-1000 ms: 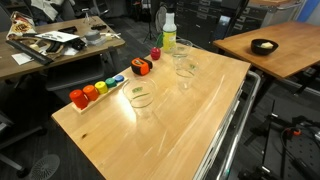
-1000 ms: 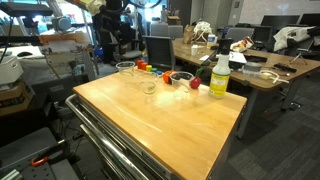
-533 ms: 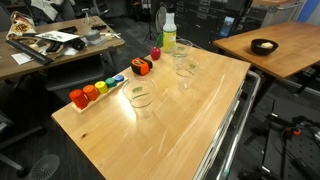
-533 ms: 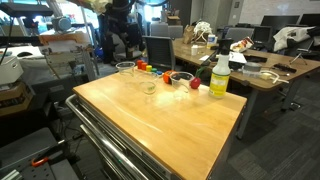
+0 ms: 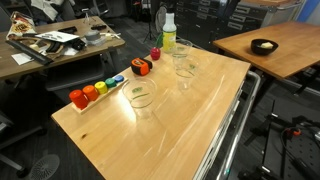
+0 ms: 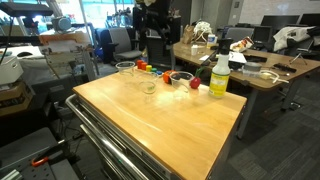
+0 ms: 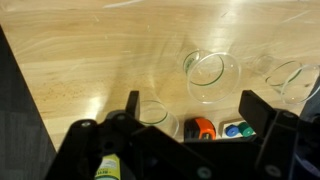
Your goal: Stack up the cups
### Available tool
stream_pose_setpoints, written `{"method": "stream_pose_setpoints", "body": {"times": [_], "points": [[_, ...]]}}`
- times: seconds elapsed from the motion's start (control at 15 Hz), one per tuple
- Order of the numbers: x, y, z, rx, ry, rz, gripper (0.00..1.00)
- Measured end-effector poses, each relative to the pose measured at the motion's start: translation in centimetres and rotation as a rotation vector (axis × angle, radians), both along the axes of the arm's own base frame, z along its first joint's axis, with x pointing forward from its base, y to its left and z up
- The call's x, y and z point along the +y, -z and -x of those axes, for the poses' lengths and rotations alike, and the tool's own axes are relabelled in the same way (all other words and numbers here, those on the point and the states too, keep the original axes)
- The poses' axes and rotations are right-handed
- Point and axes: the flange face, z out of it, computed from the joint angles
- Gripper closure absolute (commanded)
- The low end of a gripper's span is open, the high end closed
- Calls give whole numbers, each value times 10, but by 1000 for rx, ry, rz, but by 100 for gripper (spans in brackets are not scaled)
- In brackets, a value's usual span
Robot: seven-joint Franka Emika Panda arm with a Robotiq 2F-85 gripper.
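My gripper lowers to the bottle-side rim of the cup (image 5: 176, 43) (image 7: 145, 130) by the spray bottle next.
Three clear plastic cups stand apart on the wooden table (image 5: 190, 120): one near the blocks (image 5: 141, 97), one mid-table (image 5: 185, 70) and one by the spray bottle (image 5: 183, 48). In the wrist view they show as one in the centre (image 7: 212, 75), one at the right edge (image 7: 292, 80) and one by the left finger (image 7: 158, 118). My gripper (image 7: 195, 112) is open and empty, high above the cups and touching none. The dark arm (image 6: 150, 18) hangs over the table's far side.
A yellow-green spray bottle (image 5: 168, 33) stands at the far edge of the table. A row of coloured blocks (image 5: 97, 90), an orange tape measure and a red apple (image 5: 155, 54) line one side. Desks and chairs surround the table.
The arm has swung to the right along the table's far side in the exterior view. The cups have not moved.
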Motion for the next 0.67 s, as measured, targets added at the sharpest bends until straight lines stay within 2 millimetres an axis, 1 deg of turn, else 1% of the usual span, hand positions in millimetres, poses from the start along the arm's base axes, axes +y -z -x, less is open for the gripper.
{"method": "stream_pose_setpoints", "body": {"times": [0.13, 0.53, 0.67], "points": [[-6, 12, -22, 24, 10, 2, 0], [-8, 73, -91, 107, 21, 46, 0], [-12, 86, -110, 108, 43, 77, 0]]}}
